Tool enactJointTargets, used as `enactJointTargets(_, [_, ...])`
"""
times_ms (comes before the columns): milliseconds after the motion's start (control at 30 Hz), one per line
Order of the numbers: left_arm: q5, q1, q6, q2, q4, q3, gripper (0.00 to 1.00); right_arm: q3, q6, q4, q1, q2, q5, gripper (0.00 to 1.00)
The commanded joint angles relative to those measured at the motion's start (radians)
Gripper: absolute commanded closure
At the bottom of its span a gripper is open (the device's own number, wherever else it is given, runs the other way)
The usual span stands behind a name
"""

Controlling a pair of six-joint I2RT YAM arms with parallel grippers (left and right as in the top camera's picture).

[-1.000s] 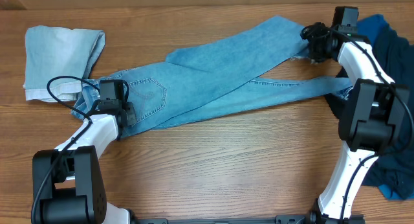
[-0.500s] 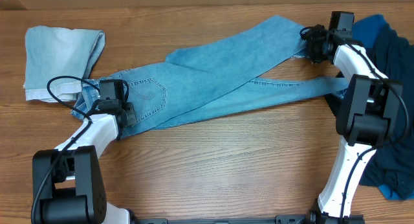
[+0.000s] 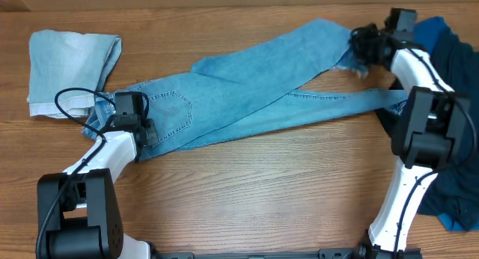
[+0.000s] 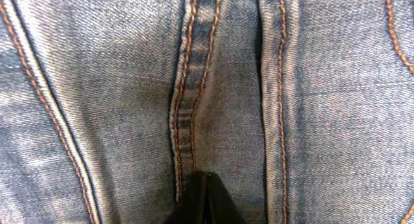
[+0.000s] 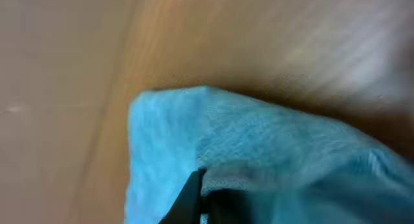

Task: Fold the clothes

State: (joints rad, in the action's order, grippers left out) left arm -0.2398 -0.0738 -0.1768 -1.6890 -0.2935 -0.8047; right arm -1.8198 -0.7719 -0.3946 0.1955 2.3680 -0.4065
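Note:
My right gripper lifts the fold next, brings it back and down onto the lower leg (image 3: pixel 358 102) and releases, since that leg lies back from it, apart from the upper.
The light-blue jeans (image 3: pixel 247 87) lie spread across the table with their legs crossing toward the right. A stitched back pocket (image 3: pixel 171 109) faces up near the waist. My left gripper (image 3: pixel 148 132) sits at the waist end. In the left wrist view denim (image 4: pixel 129 88) with orange seams fills the frame, and the left gripper (image 4: pixel 206 188) is shut against the cloth. My right gripper (image 3: pixel 361 43) is at the far end of the upper leg. In the blurred right wrist view the right gripper (image 5: pixel 207 198) is shut on a fold of the jeans (image 5: pixel 259 140).
A folded paler denim piece (image 3: pixel 71 64) lies at the back left. A heap of dark navy and black garments (image 3: pixel 458 72) fills the right edge behind the right arm, with a royal-blue bit (image 3: pixel 453 218) lower down. Bare wooden tabletop (image 3: pixel 262 192) spreads in front of the jeans.
The right gripper has shut on the end of the upper jeans leg and shifted slightly right, lifting the hem. The left arm has not moved.

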Motion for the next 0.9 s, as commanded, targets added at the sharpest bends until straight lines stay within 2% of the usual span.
enactJointTargets(0, [0.005,-0.011,-0.010,-0.013,-0.073,0.032,0.96,-0.097,0.145,-0.264,0.051,-0.161,0.020,0.96])
enactJointTargets(67, [0.015,-0.011,-0.010,0.052,-0.118,-0.006,0.96,-0.097,0.183,-0.428,0.060,-0.308,0.095,0.96])
enactJointTargets(200, [0.119,-0.011,-0.002,0.274,-0.262,-0.090,0.96,-0.097,0.254,-0.613,0.077,-0.489,0.144,0.96])
enactJointTargets(267, [0.132,-0.011,0.005,0.356,-0.310,-0.090,0.96,-0.097,0.276,-0.702,0.081,-0.535,0.166,0.96])
enactJointTargets(367, [0.214,-0.011,0.005,0.395,-0.389,-0.090,0.95,-0.061,0.280,-0.831,0.082,-0.538,0.340,0.96])
enactJointTargets(533, [0.257,-0.011,0.005,0.248,-0.349,-0.080,0.96,0.020,0.303,-0.838,0.083,-0.537,0.346,0.96])
enactJointTargets(733, [0.233,-0.010,-0.011,-0.072,-0.100,-0.080,0.96,0.021,0.346,-0.888,0.083,-0.537,0.378,0.96])
enactJointTargets(833, [0.202,-0.011,-0.015,-0.201,-0.078,-0.081,0.96,0.045,0.507,-0.781,0.088,-0.537,0.391,0.96])
enactJointTargets(867, [0.165,-0.011,-0.019,-0.203,-0.084,-0.081,0.96,0.067,0.515,-0.734,0.097,-0.537,0.391,0.96])
